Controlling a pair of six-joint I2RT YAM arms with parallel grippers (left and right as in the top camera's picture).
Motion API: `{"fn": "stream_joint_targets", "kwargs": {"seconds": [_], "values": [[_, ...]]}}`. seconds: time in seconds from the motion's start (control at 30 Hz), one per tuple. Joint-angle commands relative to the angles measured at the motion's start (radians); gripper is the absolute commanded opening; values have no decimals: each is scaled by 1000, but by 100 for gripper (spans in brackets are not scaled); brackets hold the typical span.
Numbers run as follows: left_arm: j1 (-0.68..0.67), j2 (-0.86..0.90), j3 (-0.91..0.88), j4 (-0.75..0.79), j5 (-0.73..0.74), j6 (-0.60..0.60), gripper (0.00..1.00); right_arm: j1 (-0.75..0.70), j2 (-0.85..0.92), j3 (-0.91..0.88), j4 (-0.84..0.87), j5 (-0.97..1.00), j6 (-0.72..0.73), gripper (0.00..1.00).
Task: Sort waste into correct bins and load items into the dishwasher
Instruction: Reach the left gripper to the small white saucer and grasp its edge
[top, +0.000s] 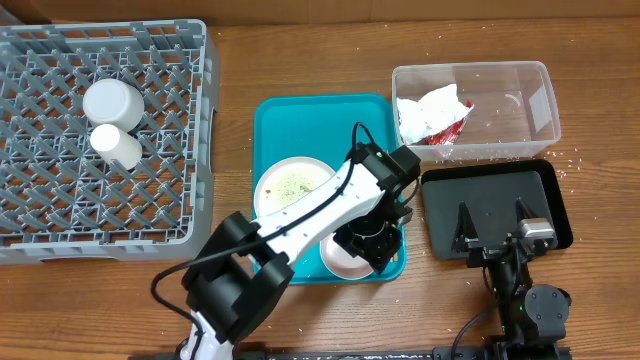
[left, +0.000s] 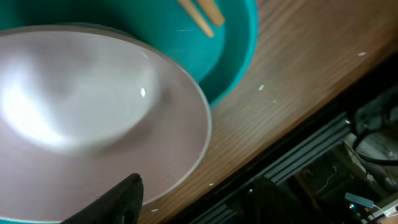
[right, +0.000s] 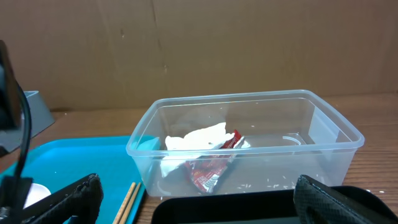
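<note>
The bowl's rim runs between the left gripper's open fingers, so the robot will lower the left gripper onto the bowl's edge by the chopsticks, one finger inside, and close it.
A pale pink bowl (top: 338, 258) sits at the front right of the teal tray (top: 290, 115); it fills the left half of the left wrist view (left: 93, 112). My left gripper (top: 368, 243) hangs open over the bowl's right rim (left: 199, 193), one finger above the bowl's inside, the other outside it. A plate with food residue (top: 290, 185) lies on the tray's left. Wooden chopsticks (left: 202, 14) lie on the tray beyond the bowl, also in the right wrist view (right: 127, 199). My right gripper (top: 493, 235) is open and empty (right: 199, 202) over the black tray (top: 500, 190).
A grey dish rack (top: 150, 200) at the left holds two white cups (top: 112, 102). A clear plastic bin (top: 520, 90) at the back right holds white paper (top: 430, 105) and a red wrapper (right: 211, 168). The table's front edge lies close in front of the bowl (left: 298, 124).
</note>
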Motion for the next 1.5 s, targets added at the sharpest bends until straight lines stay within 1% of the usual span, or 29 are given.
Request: {"fn": "stream_joint_targets", "kwargs": {"seconds": [0.0,0.07,0.2,0.27,0.37,0.43,0.63,0.93,1.0,1.07,1.2,1.27,1.37,1.47], "values": [[-22,-38,-18,21,27,57,60,7,-7,-10,6,7,-3,100],[-37,-38,-55,54,-29,56,60,7,-7,-10,6,7,-3,100],[-48,-38,-122,116,-68,45,60,7,-7,-10,6,7,-3,100],[-47,-38,-140,142,-77,44,58,7,-7,-10,6,7,-3,100],[-45,-38,-152,173,-154,23,57,7,-7,-10,6,7,-3,100],[-45,-38,-154,188,-178,23,57,7,-7,-10,6,7,-3,100],[-48,-38,-162,243,-180,23,51,7,-7,-10,6,7,-3,100],[-48,-38,-235,314,-161,23,42,7,-7,-10,6,7,-3,100],[-48,-38,-233,318,-161,23,39,7,-7,-10,6,7,-3,100],[-48,-38,-226,316,-161,23,29,7,-7,-10,6,7,-3,100],[-48,-38,-181,284,-161,18,14,7,-7,-10,6,7,-3,100],[-48,-38,-141,258,-145,18,12,7,-7,-10,6,7,-3,100],[-47,-38,-62,214,-95,19,4,7,-7,-10,6,7,-3,100],[-43,-39,28,162,-97,27,4,7,-7,-10,6,7,-3,100]]}}
